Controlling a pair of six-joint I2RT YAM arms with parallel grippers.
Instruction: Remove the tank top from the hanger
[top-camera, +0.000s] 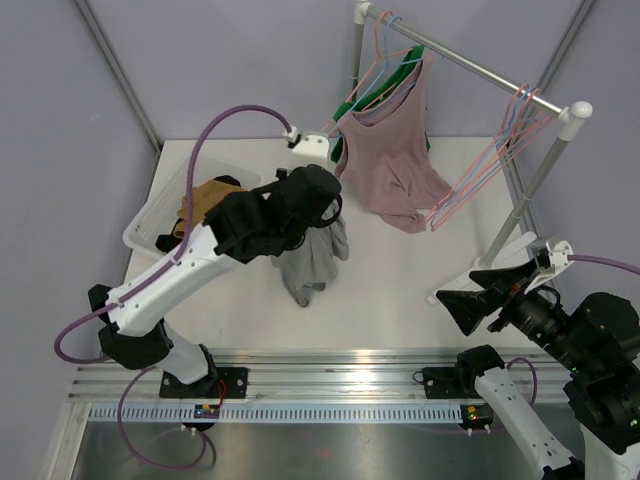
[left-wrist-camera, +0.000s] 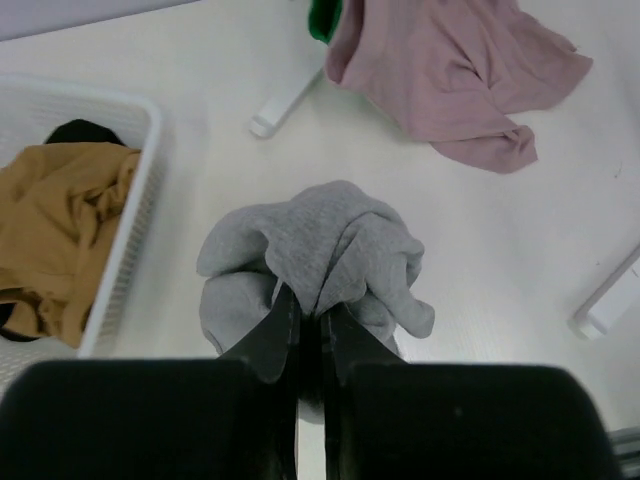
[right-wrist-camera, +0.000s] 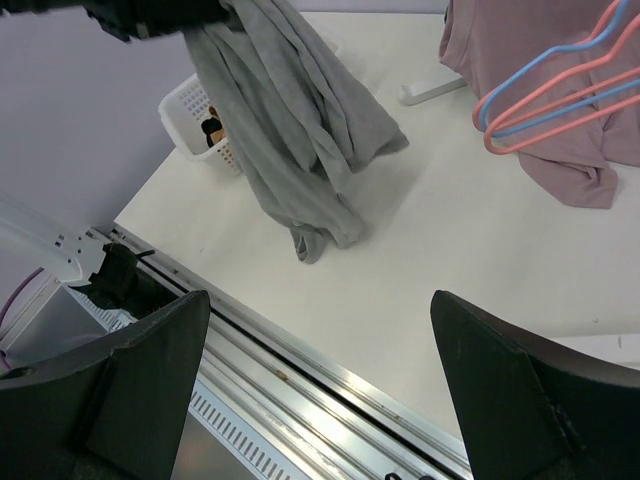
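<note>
The grey top is off its hanger. My left gripper will next swing to the left in the top view and go down into the white basket (top-camera: 190, 208) (left-wrist-camera: 62, 225).
My left gripper (top-camera: 318, 212) is shut on a bunched fold of a grey tank top (top-camera: 312, 262). The top hangs from the jaws, its lower end resting on the white table; no hanger is in it. It also shows in the left wrist view (left-wrist-camera: 320, 245), pinched between my fingers (left-wrist-camera: 275, 330), and in the right wrist view (right-wrist-camera: 290, 130). My right gripper (top-camera: 478, 298) is wide open and empty at the table's near right edge (right-wrist-camera: 320, 305). A pink sleeveless top (top-camera: 395, 160) hangs on a hanger (top-camera: 385, 88) from the rack rail (top-camera: 470, 62).
Empty pink and blue hangers (top-camera: 490, 170) hang at the rail's right end. A white basket (top-camera: 160, 215) with a mustard garment (top-camera: 205, 200) stands at the left. The rack's white feet (left-wrist-camera: 285, 95) lie on the table. A metal rail (right-wrist-camera: 330, 390) runs along the near edge.
</note>
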